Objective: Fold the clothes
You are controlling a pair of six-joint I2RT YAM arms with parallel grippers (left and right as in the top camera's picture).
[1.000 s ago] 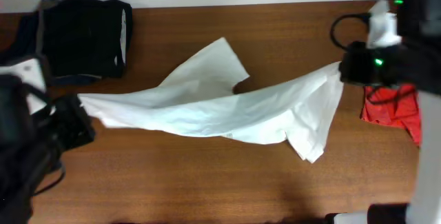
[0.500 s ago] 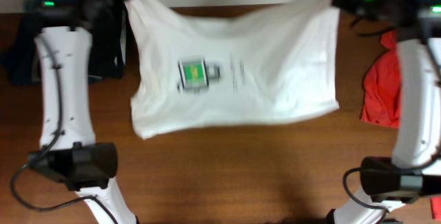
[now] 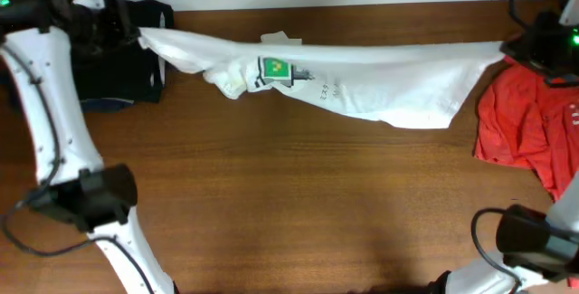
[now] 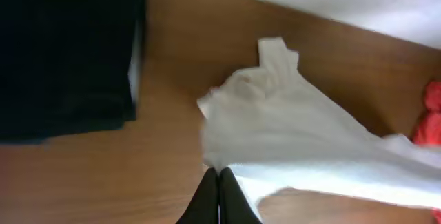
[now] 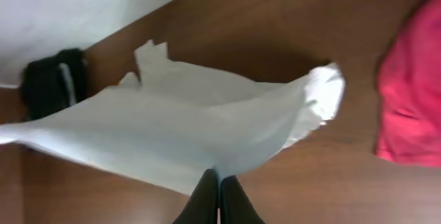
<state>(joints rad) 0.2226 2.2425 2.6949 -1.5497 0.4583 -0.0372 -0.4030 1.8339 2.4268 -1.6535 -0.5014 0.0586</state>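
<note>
The sagging shirt stretches next as my left gripper pulls to its left in the overhead view over the black stack [image 3: 109, 70] [image 4: 69, 55], then the shirt's end will slip out of the still-closed fingers.
The white shirt [image 3: 380, 77] hangs stretched in a long band across the far side of the table, its green label [image 3: 275, 68] facing up. My left gripper [image 3: 136, 33] is shut on its left end near the black stack; in the left wrist view the shut gripper [image 4: 218, 174] pinches the cloth [image 4: 289, 134]. My right gripper [image 3: 508, 50] is shut on the right end; in the right wrist view the gripper [image 5: 218, 176] pinches the shirt [image 5: 172, 131], which sags toward the table.
A folded black, grey and navy stack [image 3: 99, 50] lies at the far left, also in the left wrist view [image 4: 65, 52]. A red-orange garment [image 3: 520, 118] lies at the right edge, also in the right wrist view [image 5: 410, 93]. The arm bases stand at the near corners.
The shirt was spread out wide and high half a second ago. Now both grippers hold it further apart, the left one lower, and it has collapsed into a narrow taut band at the back of the table.
</note>
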